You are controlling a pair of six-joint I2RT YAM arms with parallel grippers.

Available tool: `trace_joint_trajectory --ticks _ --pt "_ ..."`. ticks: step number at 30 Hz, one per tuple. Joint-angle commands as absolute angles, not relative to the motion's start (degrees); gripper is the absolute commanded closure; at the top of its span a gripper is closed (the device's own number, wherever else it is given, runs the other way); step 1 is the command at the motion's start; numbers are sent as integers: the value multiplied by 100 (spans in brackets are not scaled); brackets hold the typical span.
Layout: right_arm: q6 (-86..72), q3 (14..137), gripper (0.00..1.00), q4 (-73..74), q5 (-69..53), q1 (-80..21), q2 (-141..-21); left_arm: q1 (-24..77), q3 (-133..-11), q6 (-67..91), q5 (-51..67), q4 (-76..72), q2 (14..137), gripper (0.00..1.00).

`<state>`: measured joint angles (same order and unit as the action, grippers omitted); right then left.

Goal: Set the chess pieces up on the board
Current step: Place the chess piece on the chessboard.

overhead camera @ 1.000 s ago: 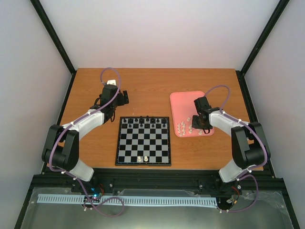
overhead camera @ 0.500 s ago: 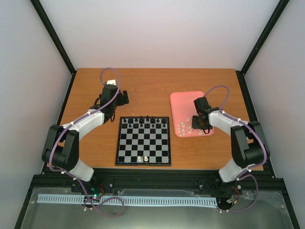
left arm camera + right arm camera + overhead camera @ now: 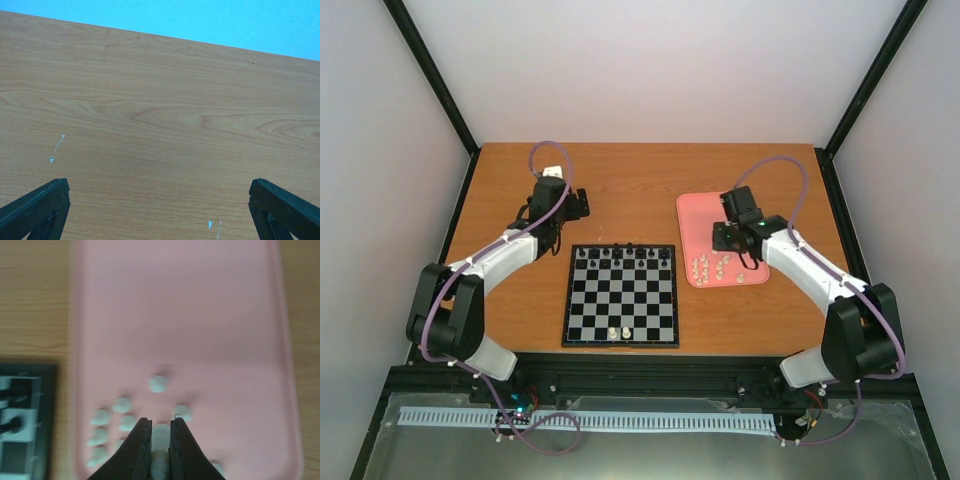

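The board's front square past both cream-white pieces on the board is empty, so my right gripper will go back, left in the top view, and down there.
The board (image 3: pixel 620 295) lies mid-table with a row of black figures along its far edge and two cream-white pieces (image 3: pixel 618 331) near its front edge. Several more cream-white chess pieces (image 3: pixel 710 266) lie on the pink tray (image 3: pixel 705 215). My right gripper (image 3: pixel 160 437) is shut on one cream-white piece (image 3: pixel 160 460) and holds it above the tray, over the other pieces (image 3: pixel 158 384); in the top view it (image 3: pixel 728 238) hangs over the tray's middle. My left gripper (image 3: pixel 582 203) is open over bare wood, behind the board's far left corner; its fingertips (image 3: pixel 37 207) stand wide apart.
The board's corner (image 3: pixel 22 415) shows at the left of the right wrist view. Bare wooden tabletop (image 3: pixel 160 125) lies under the left gripper. Black frame posts stand at the table's back corners.
My right arm has risen and drawn back from the near end of the tray toward its middle, carrying a cream-white piece. The left arm has not moved.
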<state>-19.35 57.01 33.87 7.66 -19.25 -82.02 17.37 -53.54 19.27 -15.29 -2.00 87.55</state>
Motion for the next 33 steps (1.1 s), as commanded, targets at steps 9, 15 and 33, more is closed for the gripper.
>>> trace_joint_trajectory --ticks 9,15,33 --pt "-1800 7170 94 4120 779 -4726 -8681 1749 -5553 1838 -2054 -80 8526 0" --pt "-1700 7553 94 4103 466 -5834 -9268 1749 -5635 1910 -2057 -8 8660 0" --pt "-1489 8401 95 3902 -290 -7207 -10779 1749 -5491 1931 -2052 26 8450 0"
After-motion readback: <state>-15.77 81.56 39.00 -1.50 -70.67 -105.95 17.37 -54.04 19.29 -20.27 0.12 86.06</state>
